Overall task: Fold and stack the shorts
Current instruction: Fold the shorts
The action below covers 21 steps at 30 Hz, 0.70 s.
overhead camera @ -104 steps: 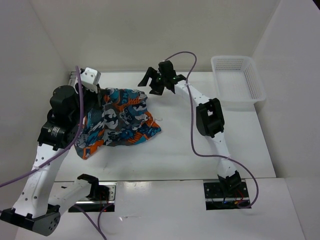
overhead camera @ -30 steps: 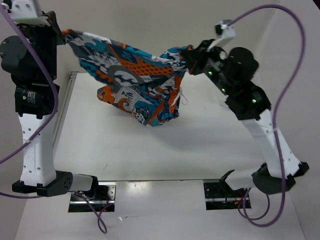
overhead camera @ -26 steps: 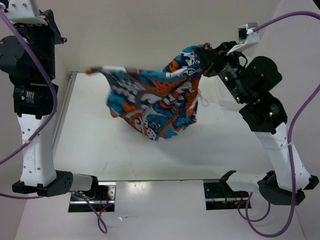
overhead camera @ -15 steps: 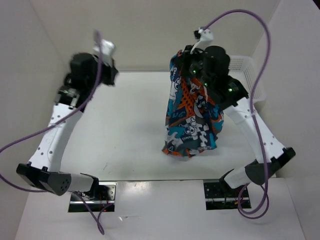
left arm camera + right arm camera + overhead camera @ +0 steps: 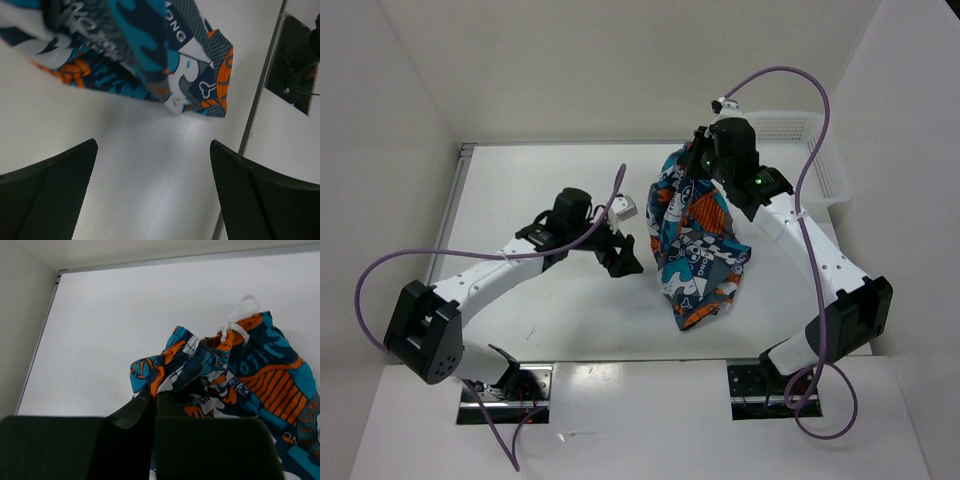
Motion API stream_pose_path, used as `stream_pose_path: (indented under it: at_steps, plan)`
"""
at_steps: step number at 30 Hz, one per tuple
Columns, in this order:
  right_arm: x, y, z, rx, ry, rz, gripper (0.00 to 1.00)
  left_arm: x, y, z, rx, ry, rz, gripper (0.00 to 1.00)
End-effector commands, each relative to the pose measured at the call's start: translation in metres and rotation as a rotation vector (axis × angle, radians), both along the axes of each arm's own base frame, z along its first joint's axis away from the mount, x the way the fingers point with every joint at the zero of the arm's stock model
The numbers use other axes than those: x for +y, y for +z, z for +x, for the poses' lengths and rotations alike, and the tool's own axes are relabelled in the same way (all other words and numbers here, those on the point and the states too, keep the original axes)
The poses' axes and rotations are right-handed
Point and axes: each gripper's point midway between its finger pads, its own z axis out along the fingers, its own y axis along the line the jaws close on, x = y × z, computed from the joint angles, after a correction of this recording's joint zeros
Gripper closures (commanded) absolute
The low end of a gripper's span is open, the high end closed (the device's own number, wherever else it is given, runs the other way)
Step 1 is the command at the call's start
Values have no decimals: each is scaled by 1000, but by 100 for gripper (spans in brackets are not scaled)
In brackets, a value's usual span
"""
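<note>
I will move my left gripper to the right in the top view, onto the shorts' lower side edge [image 5: 669, 287] [image 5: 173, 105], and close it, because that edge faces its open fingers.
The shorts [image 5: 692, 245], printed in teal, orange, black and white, hang in a bunched column from my right gripper [image 5: 695, 163], which is shut on their upper edge. Their lower end rests on the table near the front. In the right wrist view the jaws [image 5: 154, 396] pinch a fold of the shorts [image 5: 260, 370], whose white drawstring shows above. My left gripper [image 5: 626, 256] is low over the table just left of the shorts, open and empty. The left wrist view shows its gripper [image 5: 152, 145] spread wide over bare table, the shorts [image 5: 150, 55] hanging beyond it.
A white mesh basket [image 5: 835, 178] stands at the back right, partly behind the right arm. The table's front edge [image 5: 255, 115] and a black mount [image 5: 300, 60] lie in front of the left gripper. White walls close in the back and sides.
The shorts slipped out of my left gripper, which then opened and swung down to the table's middle. The right arm kept its grip and brought the shorts down, now hanging bunched.
</note>
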Motion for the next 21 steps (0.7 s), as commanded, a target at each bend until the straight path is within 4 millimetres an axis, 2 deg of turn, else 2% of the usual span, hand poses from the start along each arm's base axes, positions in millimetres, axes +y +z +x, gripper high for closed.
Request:
stream_pose_path:
  at_steps: [1, 2, 3, 4, 5, 7, 8, 11, 13, 14, 16, 17, 18, 19, 21]
  plan:
    - [-22, 29, 12, -82, -115, 138, 100, -42, 18, -1, -179, -175, -195, 0]
    - [-29, 22, 16, -67, -139, 151, 100, -47, 8, 0, -180, -162, -176, 0]
    - [-27, 27, 17, -74, -147, 188, 100, -61, 5, -8, -196, -180, -168, 0]
    - [-32, 18, 21, -53, -167, 192, 100, -65, -7, -9, -195, -161, -140, 0]
    - [-35, 22, 24, -66, -178, 209, 100, -65, -28, -1, -202, -101, -89, 0]
    - [-33, 23, 28, -70, -181, 225, 100, -67, -48, -3, -183, -104, -66, 0]
    - [-32, 32, 29, -88, -181, 246, 100, -69, -63, 1, -168, -96, -47, 0]
    - [-35, 40, 31, -102, -209, 278, 100, -78, -75, 18, -180, -73, -38, 0]
    - [-35, 49, 30, -125, -208, 300, 100, -86, -69, 31, -215, -59, -56, 0]
    - [-34, 49, 30, -122, -210, 308, 100, -92, -75, 33, -213, -60, -49, 0]
    - [-35, 45, 29, -121, -211, 308, 100, -100, -71, 51, -258, -28, -63, 0]
    - [-36, 51, 25, -133, -209, 314, 100, -102, -72, 53, -264, -27, -68, 0]
    - [-42, 49, 28, -136, -227, 312, 100, -108, -62, 50, -274, -58, -101, 0]
    - [-43, 54, 26, -146, -226, 317, 100, -113, -66, 46, -268, -81, -108, 0]
    - [-47, 49, 27, -139, -236, 312, 100, -120, -64, 38, -259, -123, -124, 0]
